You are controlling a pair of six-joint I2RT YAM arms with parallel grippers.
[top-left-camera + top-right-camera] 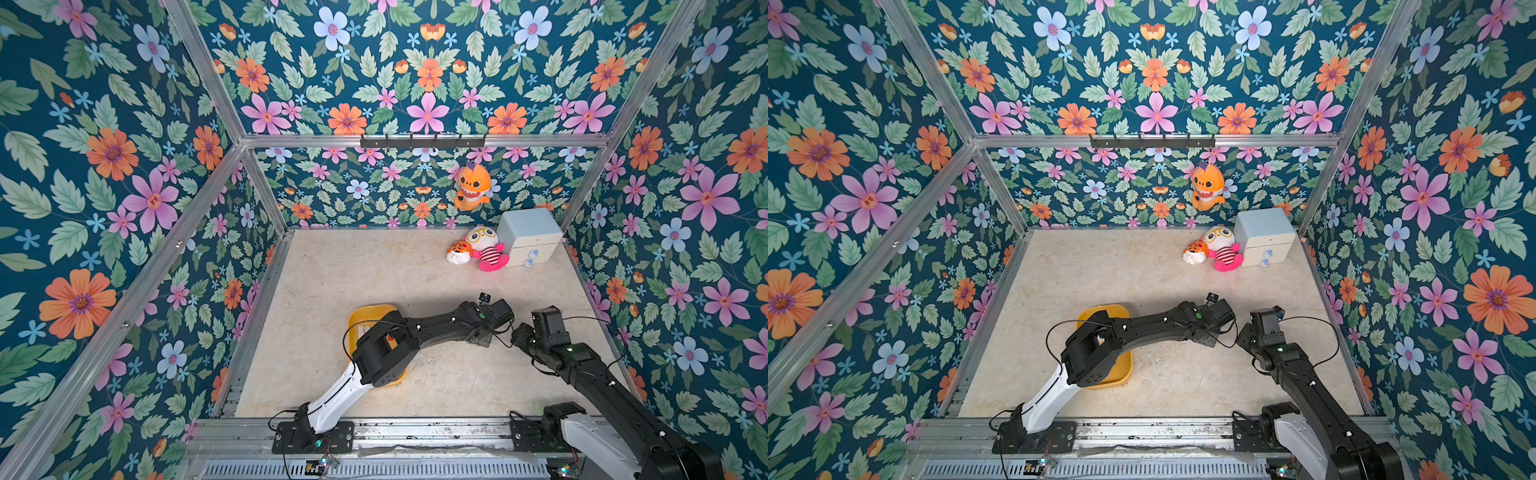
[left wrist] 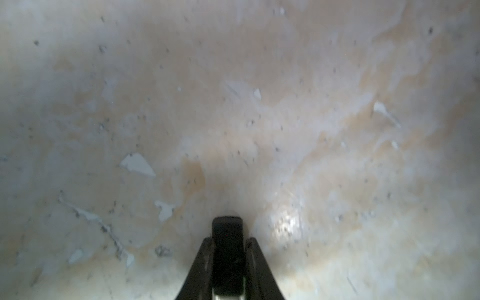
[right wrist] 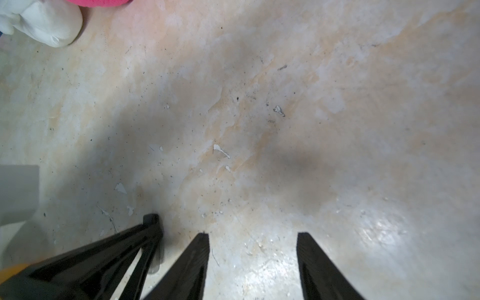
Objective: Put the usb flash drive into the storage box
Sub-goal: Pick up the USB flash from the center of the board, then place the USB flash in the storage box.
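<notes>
My left gripper already holds the usb flash drive, so it should bring it up, across, then down into the storage box (image 1: pixel 1105 309) beside its mid-table side and release it.
In the left wrist view the usb flash drive (image 2: pixel 227 249) is a small black oblong with a silver end toward the wrist. My left gripper (image 2: pixel 228 240) is shut on it just above the beige table, one finger against each long side. In both top views the left gripper (image 1: pixel 483 337) (image 1: pixel 1209 338) points down at mid-table, right of the storage box (image 1: pixel 365 313) (image 1: pixel 1105 309). This yellow tray is largely hidden under the left arm. My right gripper (image 3: pixel 253 236) (image 1: pixel 519 333) stands open and empty close to the right of the left one, whose fingers (image 3: pixel 145 233) show beside it.
A pale blue drawer cabinet (image 1: pixel 528 232) stands at the back right corner with two plush toys (image 1: pixel 487 249) lying against it. An orange plush (image 1: pixel 472 187) hangs on the back wall. Metal frame posts and floral walls close in the table.
</notes>
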